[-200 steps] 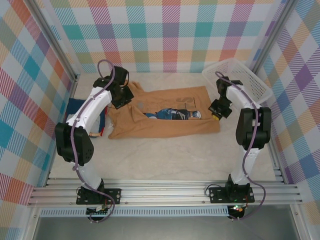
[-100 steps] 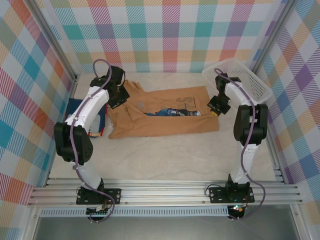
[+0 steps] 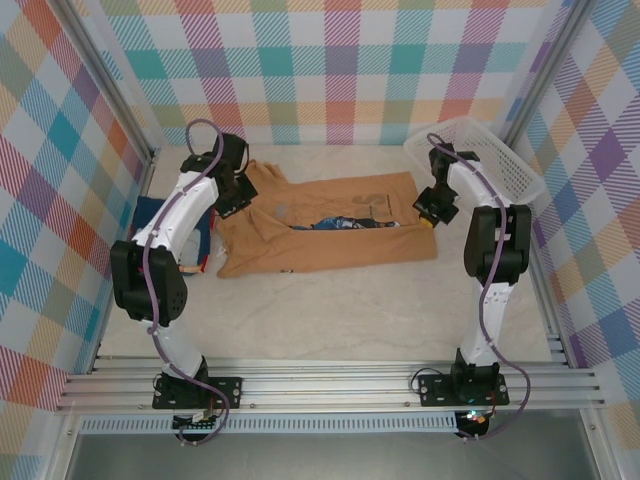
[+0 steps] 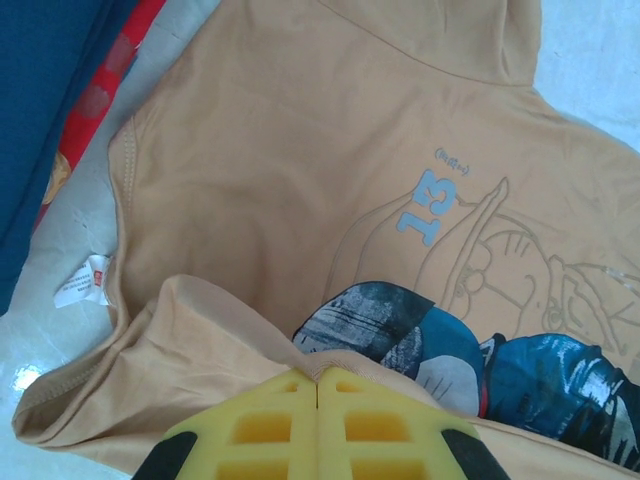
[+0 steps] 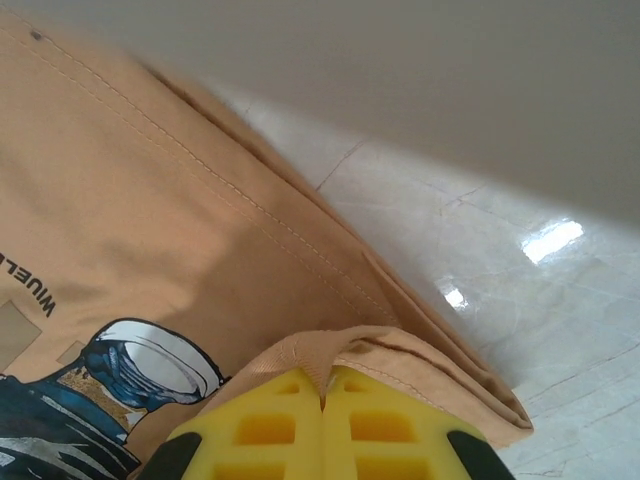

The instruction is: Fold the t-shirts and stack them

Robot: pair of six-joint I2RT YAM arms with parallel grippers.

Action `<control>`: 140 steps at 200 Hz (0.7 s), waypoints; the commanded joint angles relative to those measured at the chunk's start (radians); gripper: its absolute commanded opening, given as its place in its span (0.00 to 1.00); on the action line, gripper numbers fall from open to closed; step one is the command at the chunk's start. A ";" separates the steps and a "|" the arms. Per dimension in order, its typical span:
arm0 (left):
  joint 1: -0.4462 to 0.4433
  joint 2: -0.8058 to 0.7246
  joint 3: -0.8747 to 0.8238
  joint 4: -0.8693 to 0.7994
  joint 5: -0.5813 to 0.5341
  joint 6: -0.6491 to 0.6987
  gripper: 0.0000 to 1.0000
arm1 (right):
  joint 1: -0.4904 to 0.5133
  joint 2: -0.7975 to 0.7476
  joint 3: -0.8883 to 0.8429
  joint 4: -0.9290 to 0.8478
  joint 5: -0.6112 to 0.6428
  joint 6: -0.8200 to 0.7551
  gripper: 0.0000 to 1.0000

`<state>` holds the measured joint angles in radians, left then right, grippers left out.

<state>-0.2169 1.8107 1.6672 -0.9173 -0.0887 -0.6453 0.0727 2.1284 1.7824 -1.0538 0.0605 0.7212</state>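
The pinched fold's edge still stands up, so the left gripper needs to lower the fold onto the tan layer below it, beside the print, and let go.
The tan-orange t-shirt [image 3: 330, 240] lies across the middle of the table, its blue-and-white print [image 3: 345, 222] showing as a narrow strip between two layers. My left gripper [image 3: 243, 200] is shut on a fold of its cloth at the left end; in the left wrist view the yellow pads [image 4: 317, 375] pinch a raised tan edge [image 4: 210, 320] above the print [image 4: 480, 350]. At the right end my right gripper [image 3: 430, 218] is shut on the tan hem [image 5: 400, 350], lifted off the layer below [image 5: 150, 200]. The navy t-shirt [image 3: 150, 215] lies at the far left, partly behind the left arm.
A white mesh basket [image 3: 490, 150] stands at the back right corner, just behind the right arm. Plaid walls close in the back and both sides. Bare marble-look tabletop [image 3: 330, 310] stretches in front of the shirt. A white label [image 4: 83, 283] hangs at the shirt's left edge.
The right gripper has moved toward the back wall and the left one slightly left, carrying the shirt's edge over with them. The visible strip of print has grown narrower.
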 commanded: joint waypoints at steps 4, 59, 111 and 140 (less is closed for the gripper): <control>0.019 0.016 0.026 -0.040 -0.031 0.023 0.00 | 0.006 0.038 0.044 -0.012 -0.012 0.000 0.00; 0.028 0.090 0.035 0.018 0.038 0.014 0.06 | 0.019 0.033 0.086 0.031 -0.057 -0.065 0.35; 0.033 0.092 0.101 0.040 0.054 -0.043 0.50 | 0.024 -0.146 -0.049 0.086 -0.051 -0.069 0.41; 0.030 0.053 0.055 0.009 0.102 -0.043 0.47 | 0.043 -0.250 -0.228 0.175 -0.065 -0.069 0.39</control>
<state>-0.1986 1.9251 1.7329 -0.8810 -0.0307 -0.6731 0.0994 1.9724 1.6752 -0.9474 0.0154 0.6643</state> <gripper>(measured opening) 0.485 0.398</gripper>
